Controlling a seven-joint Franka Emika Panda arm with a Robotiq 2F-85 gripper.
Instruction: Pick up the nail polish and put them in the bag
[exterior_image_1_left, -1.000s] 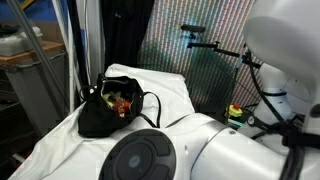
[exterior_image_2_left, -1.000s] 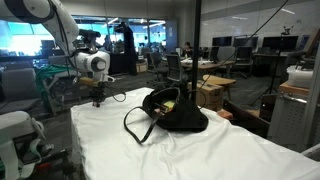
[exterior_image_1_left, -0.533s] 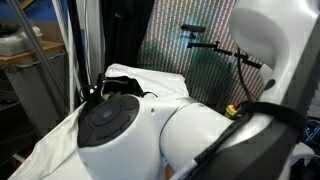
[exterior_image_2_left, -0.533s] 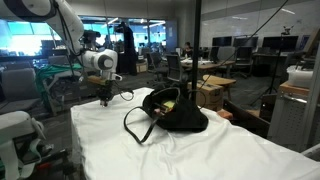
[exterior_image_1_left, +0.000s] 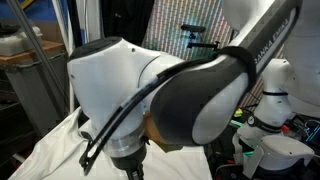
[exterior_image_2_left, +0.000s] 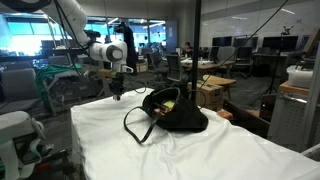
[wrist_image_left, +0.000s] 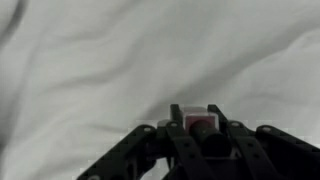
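I need to lift my gripper next and carry it across over the black bag's opening (exterior_image_2_left: 166, 102) to let go of the bottle, because there is only white cloth under my gripper's fingers.
In the wrist view my gripper (wrist_image_left: 198, 118) is shut on a small nail polish (wrist_image_left: 200, 125) bottle; its red body shows between the black fingertips (wrist_image_left: 176, 113), with its dark cap pointing back toward the wrist. Below it is only white cloth (wrist_image_left: 80, 60). In an exterior view the gripper (exterior_image_2_left: 117, 93) hangs above the cloth, left of the black bag (exterior_image_2_left: 178, 112) and a little higher than its open mouth. The bag's handles (exterior_image_2_left: 136, 122) droop to the near left, and coloured items show inside it. In the other exterior view my arm (exterior_image_1_left: 170, 90) hides the bag.
A white cloth (exterior_image_2_left: 200, 150) covers the table, whose edges fall away on the left and at the front. Cardboard boxes (exterior_image_2_left: 214, 90) stand behind the bag. A white robot base (exterior_image_2_left: 14, 135) sits at the lower left. Office desks and chairs fill the background.
The arm has carried the bottle up and to the right, toward the bag. It has swung in front of an exterior camera and now covers the bag there. The jaws stayed shut.
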